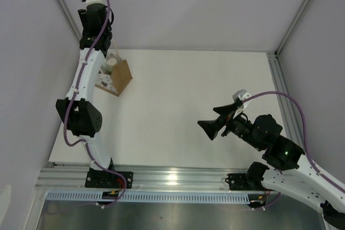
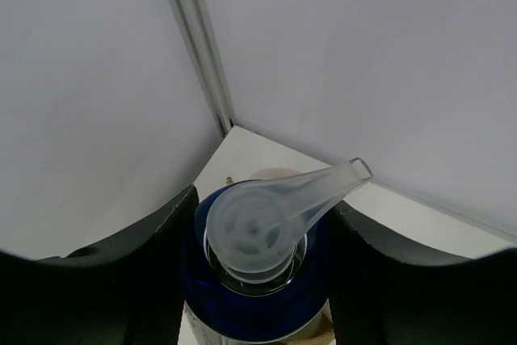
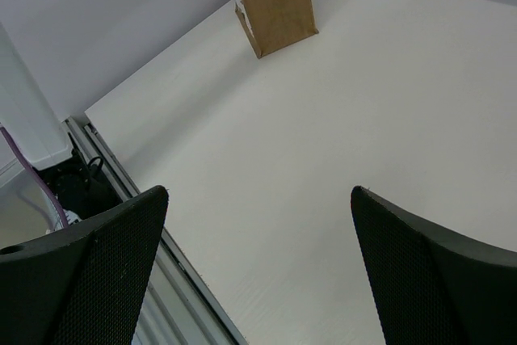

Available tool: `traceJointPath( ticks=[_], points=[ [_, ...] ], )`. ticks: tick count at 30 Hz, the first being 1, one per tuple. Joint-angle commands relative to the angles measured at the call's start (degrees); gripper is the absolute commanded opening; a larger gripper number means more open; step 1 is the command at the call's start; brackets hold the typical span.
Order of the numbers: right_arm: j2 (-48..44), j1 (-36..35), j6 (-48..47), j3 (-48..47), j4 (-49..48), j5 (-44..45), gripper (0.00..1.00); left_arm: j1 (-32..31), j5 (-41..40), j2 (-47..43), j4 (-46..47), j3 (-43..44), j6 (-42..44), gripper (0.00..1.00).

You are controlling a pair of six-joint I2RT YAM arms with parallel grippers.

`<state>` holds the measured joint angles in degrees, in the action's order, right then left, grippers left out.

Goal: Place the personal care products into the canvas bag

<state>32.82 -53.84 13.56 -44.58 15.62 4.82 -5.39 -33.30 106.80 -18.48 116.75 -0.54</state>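
My left gripper should move down to the bag's opening [image 1: 109,64] next and let go of the bottle beside the white bottle top, because that top already fills one part of the opening.
The canvas bag [image 1: 121,79] stands at the far left of the table, tan-brown, and also shows in the right wrist view [image 3: 279,6]. A white bottle top [image 1: 110,64] sticks out of its mouth. My left gripper [image 1: 94,23] hangs just above the bag's mouth. In the left wrist view the left gripper [image 2: 262,199] is shut on a bottle with a dark blue cap [image 2: 242,305] and a clear pump head [image 2: 258,228]. The bottle's body is hidden below the cap. My right gripper [image 1: 207,127] is open and empty over the table's right middle, and also shows in its own wrist view [image 3: 258,191].
Grey walls enclose the table on the left, back and right, with a metal corner post [image 2: 198,46] close behind the bag. A metal rail [image 1: 172,179] runs along the near edge. White tabletop [image 1: 188,90] lies between the bag and the right gripper.
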Motion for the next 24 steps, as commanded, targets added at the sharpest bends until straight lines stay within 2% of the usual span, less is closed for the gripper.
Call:
traceJointPath(
  ticks=[1,11,24],
  points=[
    [-0.21,-0.30,0.76,-0.34,-1.12,-1.39,0.99,4.93,1.30,-1.42,3.20,3.93,-2.16,0.00],
    [-0.04,-0.21,0.85,-0.16,-1.29,-1.57,0.99,10.04,-0.45,-1.16,7.76,-5.56,-2.63,0.00],
    [0.76,-0.30,0.85,-0.16,-1.38,-2.09,1.00,11.28,2.19,1.74,13.47,-9.35,-1.75,0.00]
  ],
)
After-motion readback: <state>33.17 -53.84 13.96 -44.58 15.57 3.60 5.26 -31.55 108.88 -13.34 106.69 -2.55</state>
